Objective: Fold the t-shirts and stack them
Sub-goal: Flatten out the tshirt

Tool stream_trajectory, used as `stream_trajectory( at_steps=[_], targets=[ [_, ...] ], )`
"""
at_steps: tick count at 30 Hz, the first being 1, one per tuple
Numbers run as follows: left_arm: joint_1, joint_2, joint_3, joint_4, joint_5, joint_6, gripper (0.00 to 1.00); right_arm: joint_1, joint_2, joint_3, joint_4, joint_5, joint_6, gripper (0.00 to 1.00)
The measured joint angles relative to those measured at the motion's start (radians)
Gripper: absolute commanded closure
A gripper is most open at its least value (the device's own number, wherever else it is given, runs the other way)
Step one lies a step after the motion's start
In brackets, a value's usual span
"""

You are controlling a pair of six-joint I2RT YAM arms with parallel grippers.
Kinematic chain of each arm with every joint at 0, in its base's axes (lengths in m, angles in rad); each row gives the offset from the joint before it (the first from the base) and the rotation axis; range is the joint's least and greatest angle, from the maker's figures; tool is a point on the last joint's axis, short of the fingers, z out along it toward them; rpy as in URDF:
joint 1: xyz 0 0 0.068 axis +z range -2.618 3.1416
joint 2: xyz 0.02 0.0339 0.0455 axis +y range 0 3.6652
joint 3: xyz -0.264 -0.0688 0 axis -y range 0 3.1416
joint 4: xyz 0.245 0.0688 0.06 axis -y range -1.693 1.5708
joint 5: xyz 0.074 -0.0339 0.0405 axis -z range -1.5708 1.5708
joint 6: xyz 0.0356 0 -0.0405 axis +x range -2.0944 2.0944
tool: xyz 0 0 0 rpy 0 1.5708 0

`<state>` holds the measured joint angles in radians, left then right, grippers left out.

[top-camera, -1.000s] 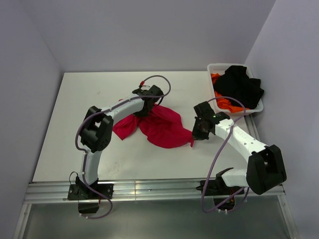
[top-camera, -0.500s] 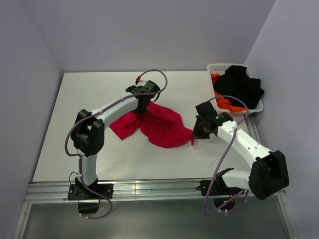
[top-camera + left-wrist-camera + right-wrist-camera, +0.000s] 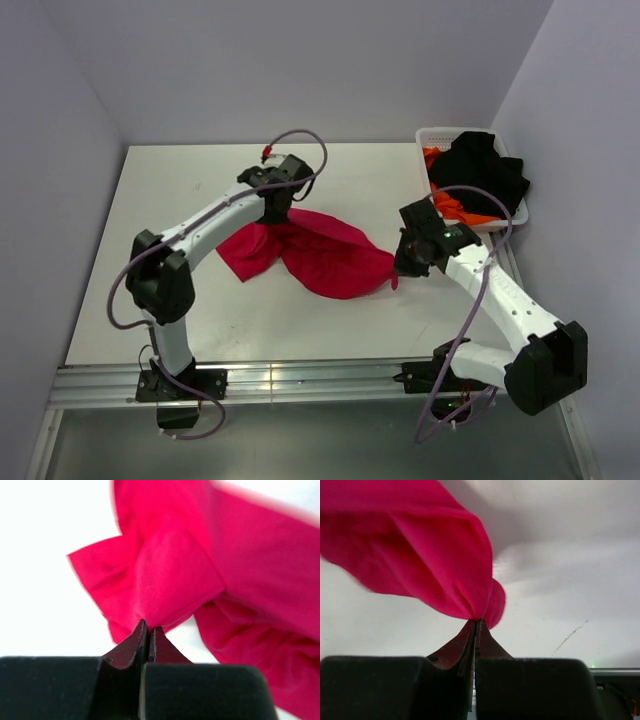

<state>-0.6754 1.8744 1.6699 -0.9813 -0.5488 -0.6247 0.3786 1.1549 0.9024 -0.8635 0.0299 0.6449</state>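
Observation:
I need to lift the crumpled shirt open in my left gripper next. Then I need to lower it and let it go on the bare tabletop, outward and to the left in the top view.
A crimson-red t-shirt (image 3: 320, 255) lies crumpled across the middle of the white table (image 3: 170, 200). My left gripper (image 3: 275, 212) is shut on the shirt's far edge; the left wrist view shows the cloth (image 3: 170, 575) pinched at my left gripper (image 3: 148, 626). My right gripper (image 3: 402, 268) is shut on the shirt's right tip; the right wrist view shows the cloth (image 3: 430, 555) pinched at my right gripper (image 3: 478, 621) and lifted off the table. A black t-shirt (image 3: 485, 172) and an orange one (image 3: 450, 208) lie in the basket.
The white lattice basket (image 3: 432, 135) stands at the back right corner, close to my right arm. Grey walls close the table at the back and on both sides. An aluminium rail (image 3: 300, 380) runs along the near edge.
My left gripper has moved up, my right gripper too, each with its part of the red shirt. The shirt is drawn out wider between them.

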Motion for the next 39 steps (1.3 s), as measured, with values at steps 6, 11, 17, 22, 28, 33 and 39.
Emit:
stream_trajectory(
  at_steps=[6,11,17,22,28,33,39],
  targets=[
    [0.0,-0.288,0.089,-0.101,-0.033,-0.024,1.0,-0.001,-0.104,0.304,-0.102,0.031,-0.05,1.0],
    [-0.01,-0.612,0.117,-0.144,-0.035,-0.015,1.0,-0.002,-0.233,0.467,-0.122,0.003,-0.102,1.0],
    [-0.023,-0.801,0.238,-0.206,0.074,0.034,1.0,-0.002,-0.35,0.526,-0.126,-0.077,-0.178,1.0],
    [-0.031,-0.823,0.407,-0.244,0.183,0.061,1.0,-0.002,-0.426,0.628,-0.136,-0.121,-0.235,1.0],
    [-0.033,-0.77,0.671,-0.227,0.301,0.083,1.0,-0.002,-0.402,0.887,-0.128,-0.129,-0.294,1.0],
    [-0.033,-0.692,0.771,-0.055,0.422,0.111,1.0,-0.003,-0.298,1.113,-0.094,-0.12,-0.325,1.0],
    [-0.033,-0.673,0.689,0.151,0.601,0.15,1.0,-0.003,-0.222,1.225,-0.047,-0.115,-0.34,1.0]
  ],
)
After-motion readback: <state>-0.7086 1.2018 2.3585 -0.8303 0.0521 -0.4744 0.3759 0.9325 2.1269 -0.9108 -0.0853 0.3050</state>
